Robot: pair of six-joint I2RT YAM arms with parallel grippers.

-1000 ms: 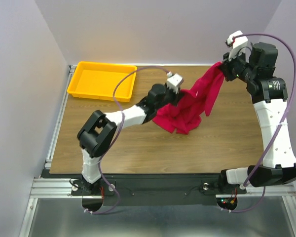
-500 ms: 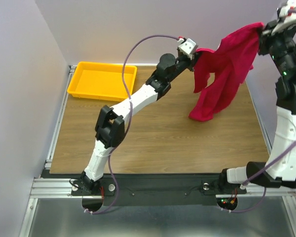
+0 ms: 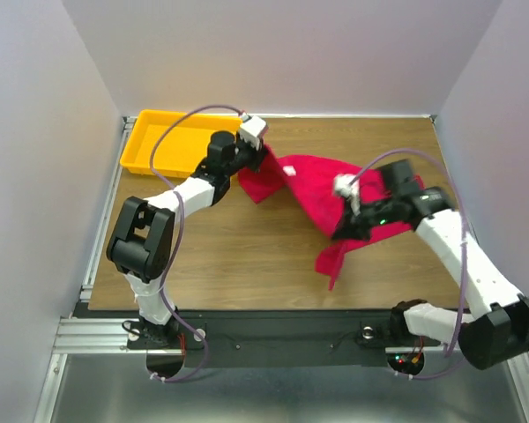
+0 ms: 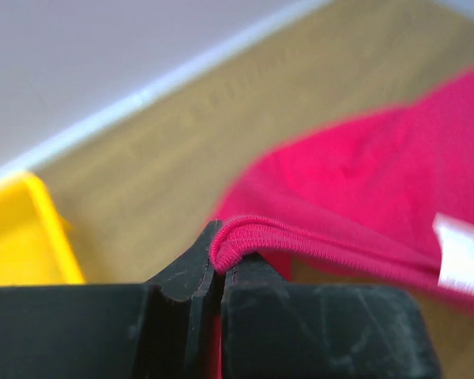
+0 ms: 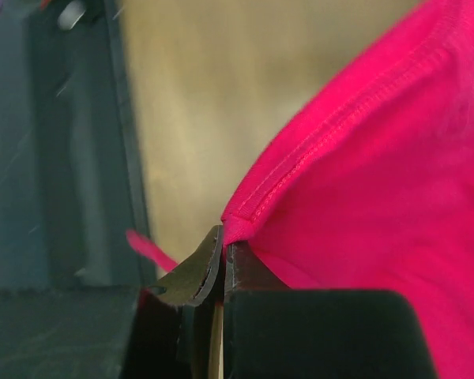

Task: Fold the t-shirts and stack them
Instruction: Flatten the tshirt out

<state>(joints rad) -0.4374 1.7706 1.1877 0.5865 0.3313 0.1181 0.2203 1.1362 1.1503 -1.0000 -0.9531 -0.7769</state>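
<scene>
The bare wood beside the t-shirt's trailing tail is clear. I need to move my right gripper back and to the left in the top view over that wood next, and let go.
A crimson-pink t-shirt (image 3: 313,185) is stretched low over the wooden table between my two grippers, its white neck label (image 3: 289,170) facing up. My left gripper (image 3: 257,159) at the back left, beside the yellow tray, is shut on the ribbed neck edge (image 4: 245,233). My right gripper (image 3: 353,211) at mid right is shut on a hemmed corner of the t-shirt (image 5: 245,213). A loose tail of the cloth (image 3: 331,260) trails toward the front edge. In both wrist views the cloth (image 4: 379,174) is pinched right at the fingertips.
A yellow plastic tray (image 3: 159,145) sits at the back left corner, just left of the left gripper. Grey walls stand close on three sides. The black front rail (image 3: 273,330) holds both arm bases.
Both arms swung the t-shirt leftward over the table, the right one coming down from high at the back right. The left gripper now sits near the tray, the right one at mid right.
</scene>
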